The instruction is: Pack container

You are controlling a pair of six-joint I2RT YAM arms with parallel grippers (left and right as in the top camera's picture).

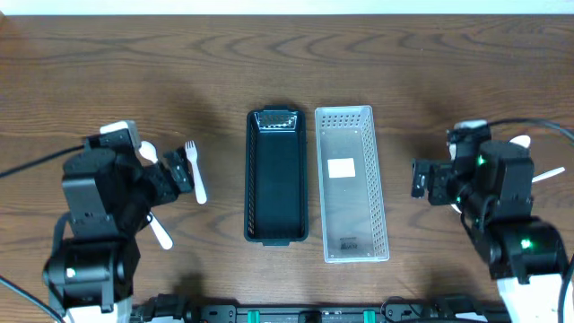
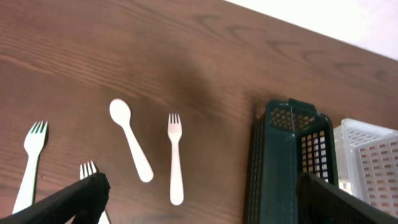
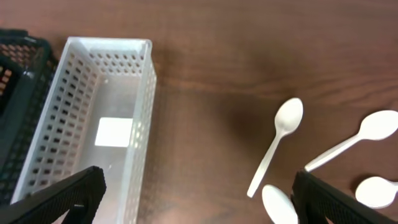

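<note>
My right gripper will reach down and outward next. It will turn to match the slant, because the handle of the spoon (image 3: 270, 150) nearest the white basket slants there.
A black mesh basket (image 1: 276, 193) and a white perforated basket (image 1: 356, 215) lie side by side at the table's middle, both empty apart from a white label in the white one. White plastic forks (image 2: 175, 155) (image 2: 31, 163) and a spoon (image 2: 130, 146) lie left of the black basket (image 2: 273, 168). Several white spoons (image 3: 277, 146) (image 3: 354, 138) lie right of the white basket (image 3: 144, 118). My left gripper (image 2: 199, 208) is open and empty above the forks. My right gripper (image 3: 199, 202) is open and empty between the white basket and the spoons.
In the overhead view, a fork (image 1: 195, 170) lies by my left gripper (image 1: 181, 170) and spoon tips (image 1: 520, 142) show past my right arm (image 1: 421, 179). The robot base rail (image 1: 296, 314) runs along the front edge.
</note>
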